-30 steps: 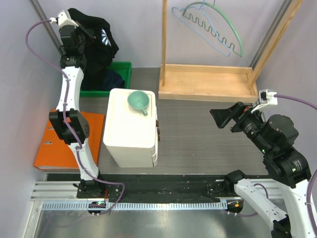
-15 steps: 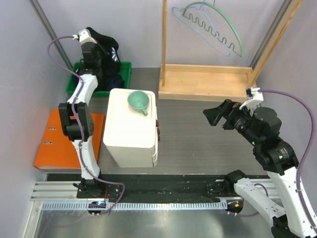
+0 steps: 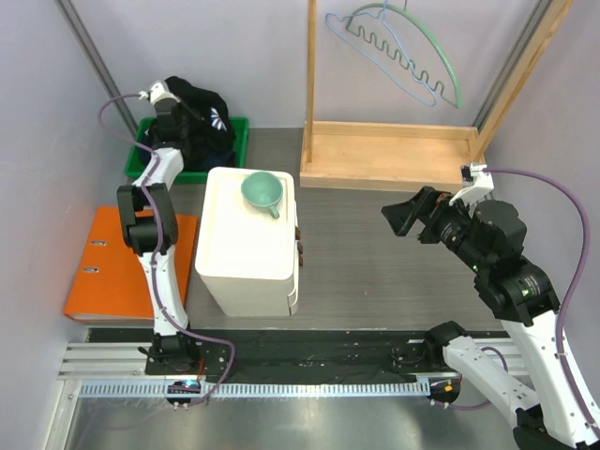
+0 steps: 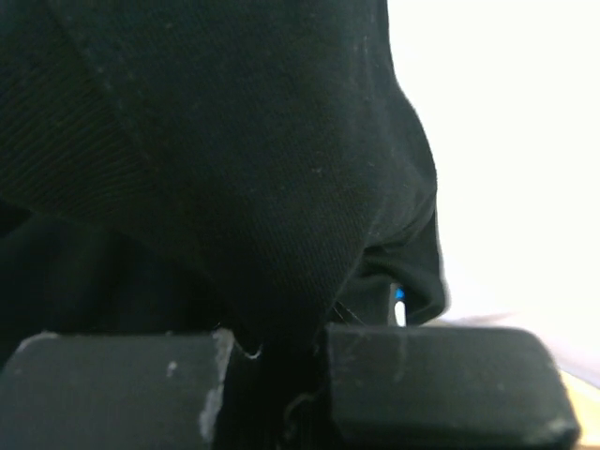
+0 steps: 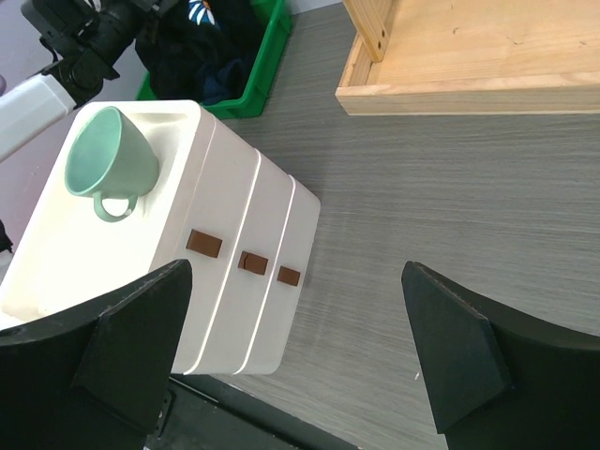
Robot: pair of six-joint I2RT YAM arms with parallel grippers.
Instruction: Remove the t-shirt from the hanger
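I will lower my left gripper, move it a little to the left in the top view, and release the black t-shirt (image 3: 201, 101), since it is over the green bin and both hangers are bare.
The black t-shirt (image 3: 201, 101) hangs bunched over the green bin (image 3: 240, 131) at the back left, apart from the hangers. My left gripper (image 3: 182, 120) is shut on it. In the left wrist view the dark fabric (image 4: 234, 141) fills the left and middle of the frame and runs down between the two closed fingers of that gripper (image 4: 281, 352). A green hanger and a blue hanger (image 3: 412, 58) hang bare on the wooden rack (image 3: 394, 155). My right gripper (image 3: 419, 217) hovers open over the grey floor, nothing between its fingers (image 5: 300, 314).
A white drawer box (image 3: 248, 246) stands mid-left with a green mug (image 3: 262, 190) on top. An orange binder (image 3: 103, 272) lies left of it. More dark clothes lie in the bin (image 5: 267, 61). The rack's wooden tray spans the back right.
My left arm has come down and to the right from high at the back left, carrying the t-shirt to just above the bin. My right gripper has shifted slightly left.
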